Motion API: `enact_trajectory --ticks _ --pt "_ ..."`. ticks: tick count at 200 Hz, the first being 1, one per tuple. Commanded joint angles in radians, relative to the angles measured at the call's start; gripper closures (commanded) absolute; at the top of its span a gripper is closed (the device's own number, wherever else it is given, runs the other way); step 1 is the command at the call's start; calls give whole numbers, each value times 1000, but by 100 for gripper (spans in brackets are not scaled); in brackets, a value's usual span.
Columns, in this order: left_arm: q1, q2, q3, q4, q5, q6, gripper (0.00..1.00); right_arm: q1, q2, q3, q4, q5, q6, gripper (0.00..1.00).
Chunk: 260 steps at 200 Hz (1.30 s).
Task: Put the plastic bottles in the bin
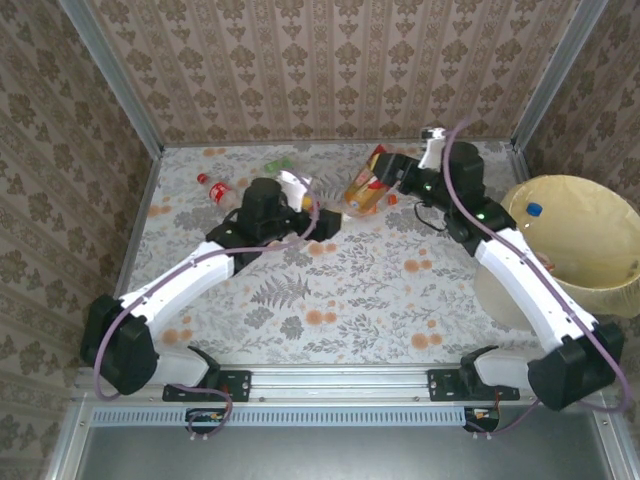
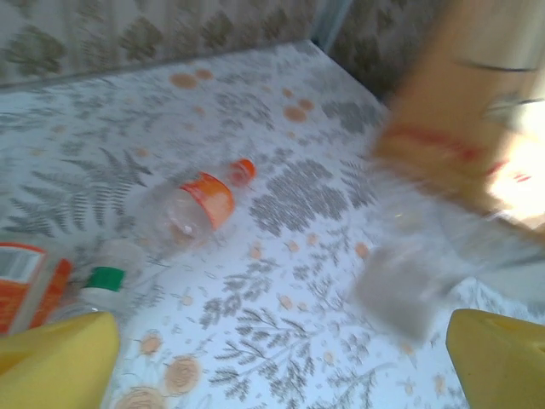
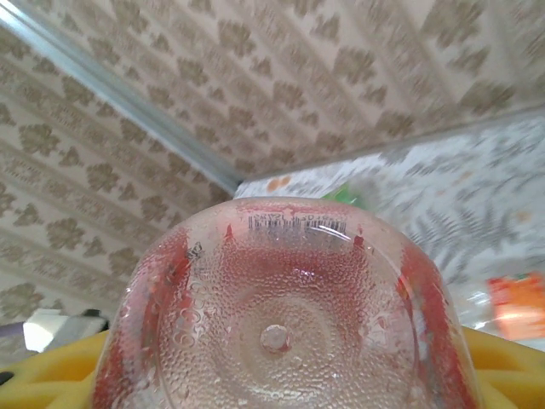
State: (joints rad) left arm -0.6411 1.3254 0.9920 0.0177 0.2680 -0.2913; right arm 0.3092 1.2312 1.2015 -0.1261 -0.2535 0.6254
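Note:
Next, my right gripper swings over the bin's opening (image 1: 578,228) and releases the bottle, since the bin stands to its side, away from my left gripper.
A clear plastic bottle with a red and yellow label (image 1: 366,184) is held at the back of the table, with my right gripper (image 1: 398,176) shut on it. Its dimpled base (image 3: 277,336) sits between the yellow fingers (image 3: 51,375) in the right wrist view. My left gripper (image 1: 316,218) is open over the table, its yellow fingers (image 2: 60,362) wide apart with nothing between them. Past them, a blurred clear bottle (image 2: 409,285) shows on the right. An orange-labelled bottle (image 2: 192,204) lies on the cloth and a green-capped one (image 2: 102,281) lies left. The bin (image 1: 590,215) stands far right.
A red-labelled bottle (image 1: 215,190) lies at the back left, with a green scrap (image 1: 278,162) near the back wall. A blue-capped bottle (image 1: 533,210) sits inside the bin. A blurred brownish shape (image 2: 460,111) crosses the left wrist view. Metal rails and patterned walls enclose the table.

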Motion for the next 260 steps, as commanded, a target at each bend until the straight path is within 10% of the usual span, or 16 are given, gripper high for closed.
enact_trajectory --ticks 1,139,260 --pt "60 -53 -46 92 -23 -117 0 -45 -84 23 -83 105 -92 52" --pt "134 -92 -112 50 -222 -226 0 -146 -294 304 -471 695 -513 54" --pt "138 -70 -109 39 -217 -231 0 -456 -182 505 -937 811 -528 53"
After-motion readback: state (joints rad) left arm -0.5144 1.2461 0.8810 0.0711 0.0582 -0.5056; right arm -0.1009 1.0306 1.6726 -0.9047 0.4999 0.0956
